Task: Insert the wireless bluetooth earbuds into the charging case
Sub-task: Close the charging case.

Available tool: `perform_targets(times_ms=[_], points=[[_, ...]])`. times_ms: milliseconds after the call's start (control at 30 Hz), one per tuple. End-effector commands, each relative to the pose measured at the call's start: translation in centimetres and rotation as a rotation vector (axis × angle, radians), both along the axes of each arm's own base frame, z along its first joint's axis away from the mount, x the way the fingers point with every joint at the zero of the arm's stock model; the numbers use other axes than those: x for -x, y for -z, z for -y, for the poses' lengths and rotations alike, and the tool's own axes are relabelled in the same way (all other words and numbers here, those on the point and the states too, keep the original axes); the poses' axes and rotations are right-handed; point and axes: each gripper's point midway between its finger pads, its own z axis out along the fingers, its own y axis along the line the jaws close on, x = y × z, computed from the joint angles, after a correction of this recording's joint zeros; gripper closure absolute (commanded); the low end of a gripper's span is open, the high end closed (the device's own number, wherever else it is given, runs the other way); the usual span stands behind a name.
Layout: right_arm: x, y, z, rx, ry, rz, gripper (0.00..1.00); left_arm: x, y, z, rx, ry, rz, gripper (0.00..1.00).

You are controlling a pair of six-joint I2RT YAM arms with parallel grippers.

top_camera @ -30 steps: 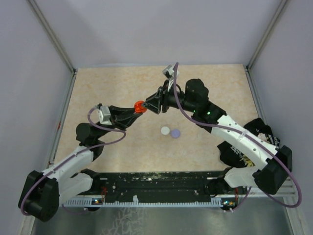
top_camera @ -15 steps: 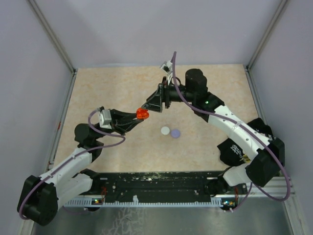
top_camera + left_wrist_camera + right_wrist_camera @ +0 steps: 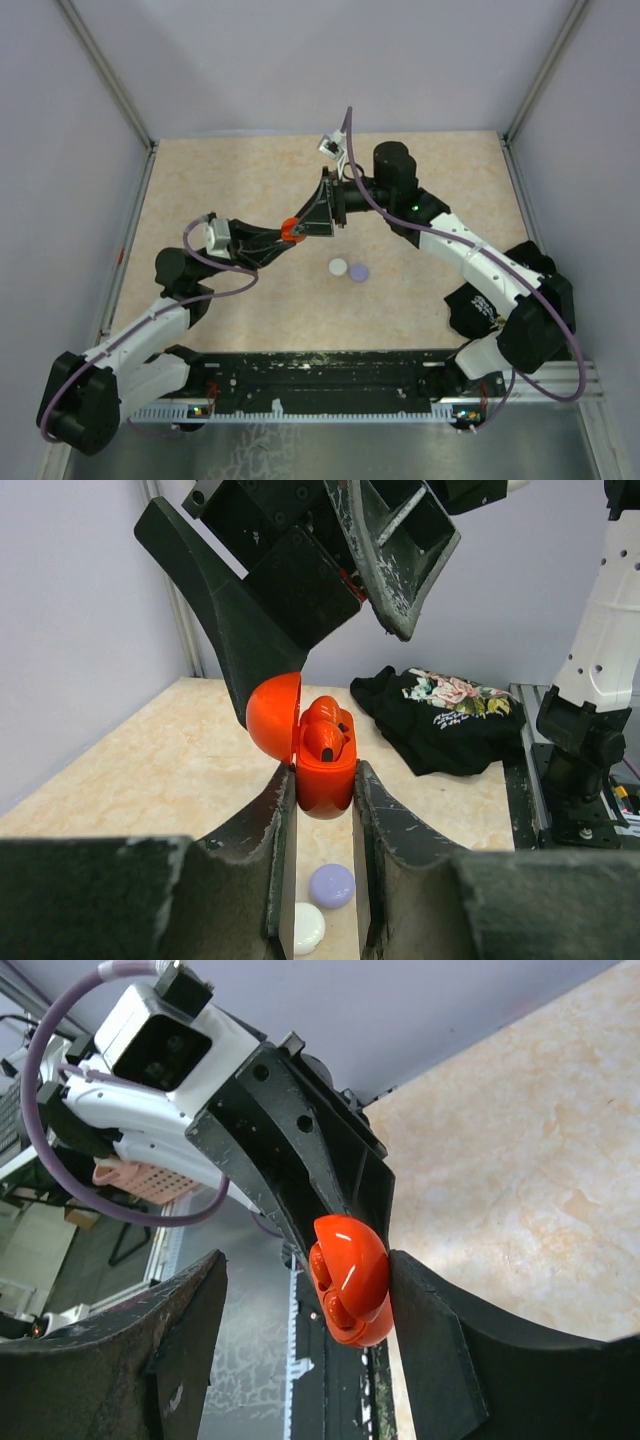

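My left gripper tilts downward next and lowers the red charging case onto the table (image 3: 315,264) beside the white round disc, since both earbuds sit inside.
My left gripper (image 3: 322,780) is shut on a red charging case (image 3: 325,770) and holds it upright above the table, also seen in the top view (image 3: 291,229). Its lid (image 3: 272,718) stands open to the left. Two red earbuds (image 3: 325,738) sit in the case. My right gripper (image 3: 305,1260) is open around the case (image 3: 350,1280), with one finger (image 3: 240,630) touching the lid's back. The lavender and white discs are in view.
A white round disc (image 3: 338,266) and a lavender round disc (image 3: 359,271) lie side by side on the table below the case. A black printed cloth (image 3: 500,300) lies by the right arm's base. Grey walls enclose the table.
My right gripper has swung down and opened wider over the case, and its finger now rests against the lid. My left gripper has carried the case slightly nearer and lower.
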Motion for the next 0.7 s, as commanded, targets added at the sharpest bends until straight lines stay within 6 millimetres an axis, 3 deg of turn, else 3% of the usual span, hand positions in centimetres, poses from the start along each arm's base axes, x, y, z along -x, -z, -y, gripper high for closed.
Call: perform_targets(times_ms=[0,333,500,667], points=[[2.4,-3.8,0.7,-0.114,-0.092,0.111,0.36,-0.2,-0.5,-0.1,0.006,-0.008,-0.034,1.00],[2.0,-3.6,1.5,-0.079,-0.023,0.187,0.37,-2.0,1.3,-0.7,-0.010,-0.110,-0.238,0.95],[-2.4,-0.8,3.4,0.091,0.290,0.183,0.35,-3.7,4.1,-1.2,-0.026,-0.198,-0.484,0.93],[-6.0,3.4,8.0,0.324,0.612,0.153,0.26,-4.6,8.0,-1.4,-0.095,-0.264,-0.731,0.96]])
